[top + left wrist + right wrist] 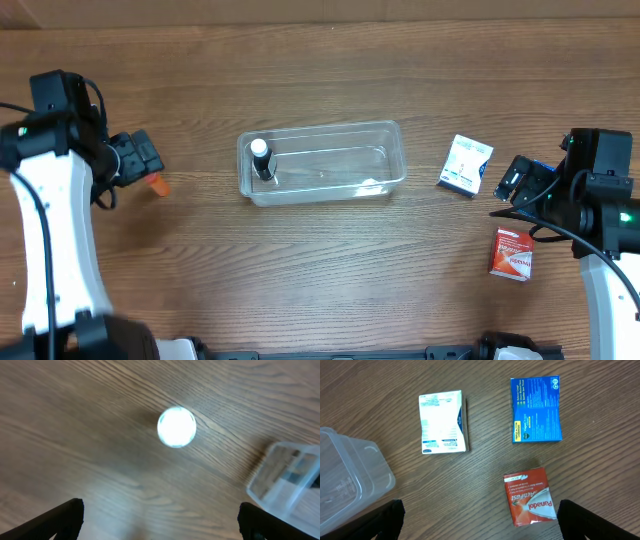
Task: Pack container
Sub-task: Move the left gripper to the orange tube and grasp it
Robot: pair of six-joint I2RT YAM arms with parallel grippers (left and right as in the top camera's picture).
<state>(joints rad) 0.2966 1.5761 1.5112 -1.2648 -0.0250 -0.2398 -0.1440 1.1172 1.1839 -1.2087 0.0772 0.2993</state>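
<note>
The orange tube (177, 427) stands below my left gripper with its white round top facing up. My left gripper should go down next with its open fingers around the tube and close.
The clear plastic container (390, 140) lies at the table's middle and holds a small dark bottle with a white cap (262, 160) at its left end. Its corner shows in the left wrist view (287, 480) and in the right wrist view (350, 477). My left gripper (146, 158) is open and empty left of the container, above a small orange item (158, 184). In the left wrist view the fingers (160, 525) stand wide apart below a blurred white round top (176, 427). My right gripper (512, 182) is open and empty right of the container, its fingers (480, 525) wide apart.
A white box (466, 165) (443, 422) lies right of the container. A red Panadol box (512, 253) (529, 496) lies nearer the front right. A blue box (536, 409) lies beside the white one, mostly hidden under my right arm in the overhead view.
</note>
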